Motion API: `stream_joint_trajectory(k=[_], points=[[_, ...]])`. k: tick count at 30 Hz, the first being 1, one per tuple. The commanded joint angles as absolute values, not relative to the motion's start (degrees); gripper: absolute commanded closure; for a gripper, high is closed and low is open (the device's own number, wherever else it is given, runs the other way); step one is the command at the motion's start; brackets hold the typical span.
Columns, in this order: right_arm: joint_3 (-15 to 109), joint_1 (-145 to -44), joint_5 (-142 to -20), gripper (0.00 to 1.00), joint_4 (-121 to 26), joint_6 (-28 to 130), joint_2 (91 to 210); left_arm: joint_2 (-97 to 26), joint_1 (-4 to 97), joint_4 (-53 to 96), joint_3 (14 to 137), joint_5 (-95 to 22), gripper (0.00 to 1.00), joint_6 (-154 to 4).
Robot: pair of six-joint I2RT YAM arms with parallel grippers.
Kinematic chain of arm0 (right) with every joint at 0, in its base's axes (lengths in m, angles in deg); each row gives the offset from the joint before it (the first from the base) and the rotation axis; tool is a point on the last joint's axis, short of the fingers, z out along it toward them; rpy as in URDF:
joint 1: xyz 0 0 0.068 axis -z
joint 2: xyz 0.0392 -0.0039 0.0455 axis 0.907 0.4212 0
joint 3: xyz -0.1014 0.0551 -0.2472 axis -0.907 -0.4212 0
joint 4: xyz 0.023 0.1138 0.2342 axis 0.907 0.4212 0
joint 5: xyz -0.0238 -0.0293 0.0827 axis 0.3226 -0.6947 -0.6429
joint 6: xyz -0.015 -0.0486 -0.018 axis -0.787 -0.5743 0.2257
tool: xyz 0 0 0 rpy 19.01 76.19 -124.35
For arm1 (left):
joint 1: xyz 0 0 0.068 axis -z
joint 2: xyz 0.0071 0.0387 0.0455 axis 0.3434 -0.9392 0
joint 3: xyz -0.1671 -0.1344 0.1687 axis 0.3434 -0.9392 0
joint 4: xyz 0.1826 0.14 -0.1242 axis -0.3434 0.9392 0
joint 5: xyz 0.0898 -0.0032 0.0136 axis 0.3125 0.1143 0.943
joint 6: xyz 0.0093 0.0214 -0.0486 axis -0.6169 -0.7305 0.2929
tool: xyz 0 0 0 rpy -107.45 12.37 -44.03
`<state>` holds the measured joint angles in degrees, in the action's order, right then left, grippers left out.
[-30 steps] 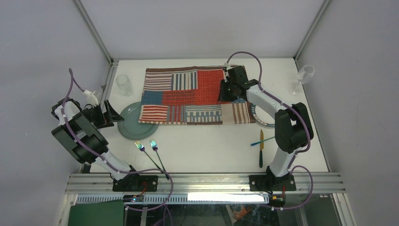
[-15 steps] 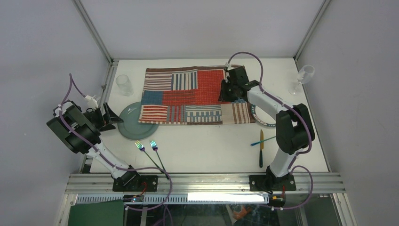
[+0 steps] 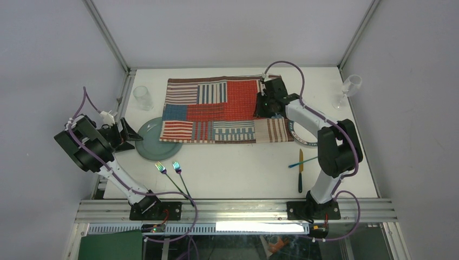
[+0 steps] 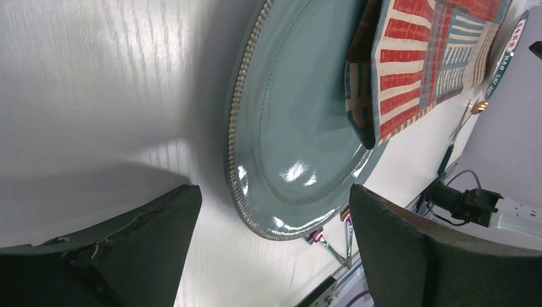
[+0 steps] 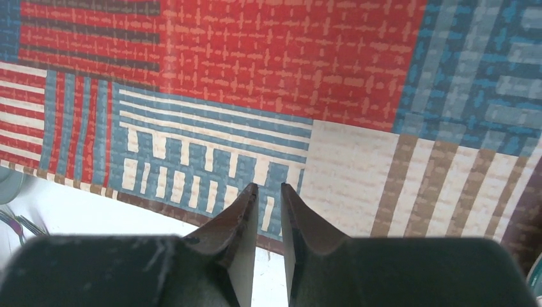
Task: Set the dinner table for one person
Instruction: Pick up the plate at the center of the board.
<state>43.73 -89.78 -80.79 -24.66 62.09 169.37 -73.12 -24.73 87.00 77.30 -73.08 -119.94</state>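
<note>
My left gripper moves to the right in the top view next and closes where the teal plate's rim lies beside it, uncovered by the placemat (image 3: 227, 111).
The white dinner table (image 3: 238, 162) carries a striped red-blue patchwork placemat (image 3: 227, 111). Its near-left corner overlaps a teal plate (image 3: 151, 142), which also shows in the left wrist view as the teal plate (image 4: 287, 128). My left gripper (image 3: 125, 136) is wide open just left of that plate's rim, low over the table (image 4: 96, 96), with nothing between its fingers. My right gripper (image 3: 270, 102) hovers above the placemat's right part (image 5: 287, 64). Its fingers (image 5: 246, 204) stand a narrow gap apart and hold nothing.
A blue-rimmed plate (image 3: 304, 140) lies partly under the placemat's right edge. Two iridescent forks (image 3: 168, 168) lie near the left base. A knife (image 3: 300, 170) and a thin green utensil (image 3: 304, 161) lie at near right. A tumbler (image 3: 143, 97) and a stemmed glass (image 3: 349, 89) stand at the back.
My left arm has come down while its gripper stays beside the teal plate, its jaws slightly narrower. The right gripper has edged a little to the right over the placemat.
</note>
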Motion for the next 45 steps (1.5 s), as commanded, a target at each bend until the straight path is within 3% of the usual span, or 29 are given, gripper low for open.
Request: stream_joint_trajectory(k=[1, 14, 18, 23, 29, 38, 42, 45], points=[[43.5, -87.8, -81.4, 0.78, -27.7, 62.9, 168.4, -75.8, -22.1, 84.8, 80.8, -73.6, 0.1, -119.7], [43.6, -84.9, -82.6, 0.79, -27.7, 63.7, 170.8, -81.0, -15.2, 85.0, 81.8, -77.4, 0.2, -120.1], [43.6, -84.9, -82.9, 0.8, -27.6, 63.7, 170.4, -81.0, -15.3, 85.3, 80.8, -77.1, 0.38, -121.7], [43.1, -85.0, -82.6, 0.81, -27.2, 63.9, 168.5, -81.2, -16.6, 85.3, 79.9, -77.6, 0.75, -123.4], [41.8, -85.2, -84.1, 0.84, -27.7, 64.5, 166.7, -81.9, -18.7, 86.5, 79.4, -79.2, 0.98, -126.9], [40.8, -88.0, -83.1, 0.91, -27.7, 64.3, 166.7, -83.1, -25.5, 96.4, 81.6, -83.7, 1.0, -140.0], [41.5, -89.5, -84.0, 1.0, -27.8, 63.8, 167.4, -86.0, -27.6, 104.3, 83.4, -87.2, 1.0, -149.1], [42.4, -90.8, -87.2, 1.0, -28.5, 63.1, 168.2, -86.9, -29.0, 105.4, 83.3, -87.3, 1.0, -151.3]])
